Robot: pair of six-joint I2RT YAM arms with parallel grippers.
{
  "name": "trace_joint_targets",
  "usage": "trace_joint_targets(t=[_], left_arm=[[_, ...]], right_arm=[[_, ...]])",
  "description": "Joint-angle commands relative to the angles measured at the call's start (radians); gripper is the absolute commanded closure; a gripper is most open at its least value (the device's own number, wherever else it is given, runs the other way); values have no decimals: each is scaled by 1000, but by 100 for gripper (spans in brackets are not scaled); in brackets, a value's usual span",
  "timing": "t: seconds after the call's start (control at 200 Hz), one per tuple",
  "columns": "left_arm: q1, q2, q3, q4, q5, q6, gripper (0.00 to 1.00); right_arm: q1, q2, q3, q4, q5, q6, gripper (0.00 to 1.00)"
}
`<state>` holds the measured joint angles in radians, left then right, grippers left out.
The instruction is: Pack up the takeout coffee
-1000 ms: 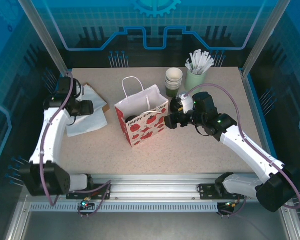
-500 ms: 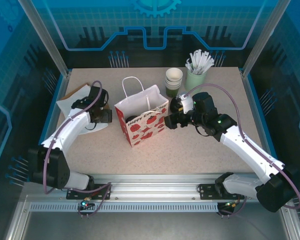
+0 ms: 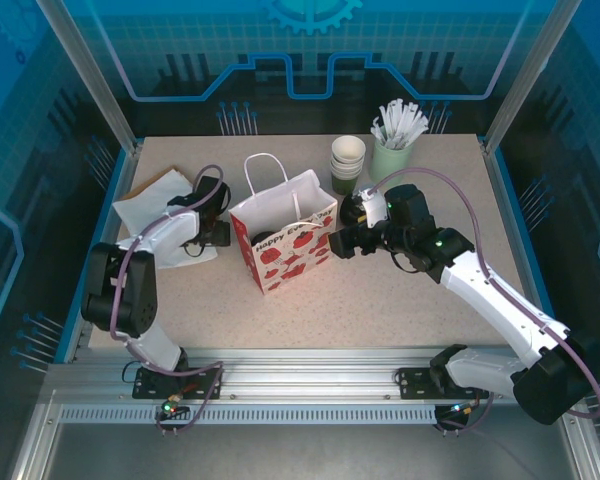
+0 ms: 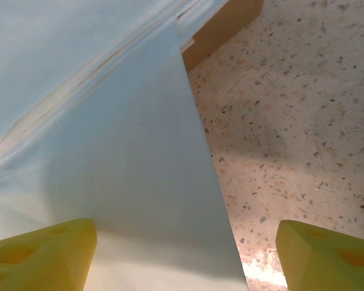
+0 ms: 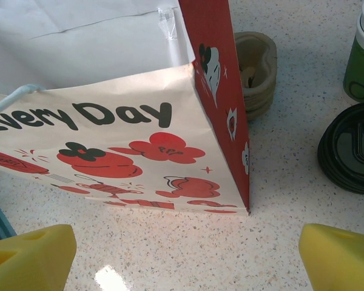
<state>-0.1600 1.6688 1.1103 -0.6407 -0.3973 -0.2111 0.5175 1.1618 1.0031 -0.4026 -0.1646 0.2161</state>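
Observation:
My left gripper should move slightly farther over the white napkin (image 4: 109, 157) and close on the napkin's edge that sticks out past the brown card, because that edge runs between its fingers.
The white and red paper bag (image 3: 283, 236) stands open in the middle of the table. Low inside its mouth lies a dark round shape (image 3: 263, 240) that looks like the takeout coffee's black lid; I cannot make out more of it. My right gripper (image 3: 337, 243) is open just right of the bag, well above the table, facing the bag's printed side (image 5: 109, 139) with nothing between its fingertips (image 5: 185, 254). My left gripper (image 3: 217, 232) is open left of the bag, just above a white napkin (image 4: 109, 157), holding nothing.
The napkins (image 3: 155, 205) lie on a brown card (image 4: 224, 27) at the left. Behind the bag are nested cups (image 3: 347, 162) and a pale green cup of white sticks (image 3: 392, 150). A stack of black lids (image 5: 350, 154) and brown sleeves (image 5: 255, 70) sit right of the bag.
The left arm has swung from the table's left edge across the napkins towards the bag, and its jaws have widened. The right arm and the bag have not moved.

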Motion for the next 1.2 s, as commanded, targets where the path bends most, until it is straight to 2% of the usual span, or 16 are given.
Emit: trace_joint_targets(t=[0.0, 0.335, 0.59, 1.015, 1.141, 1.196], left_arm=[[-3, 7, 36, -3, -56, -7, 25], [-3, -21, 23, -37, -114, 33, 52], [-3, -21, 22, -53, -102, 40, 59], [-1, -80, 47, -91, -113, 56, 86], [-1, -136, 66, -111, -142, 65, 100], [0, -171, 85, -130, -155, 69, 100]], right_arm=[[15, -1, 18, -5, 6, -17, 4], [19, 18, 22, -3, 5, -17, 4], [20, 16, 21, -4, 6, -17, 4], [25, 20, 25, -8, 7, -21, 4], [26, 18, 26, -11, 11, -20, 4], [26, 16, 26, -13, 13, -22, 4]])
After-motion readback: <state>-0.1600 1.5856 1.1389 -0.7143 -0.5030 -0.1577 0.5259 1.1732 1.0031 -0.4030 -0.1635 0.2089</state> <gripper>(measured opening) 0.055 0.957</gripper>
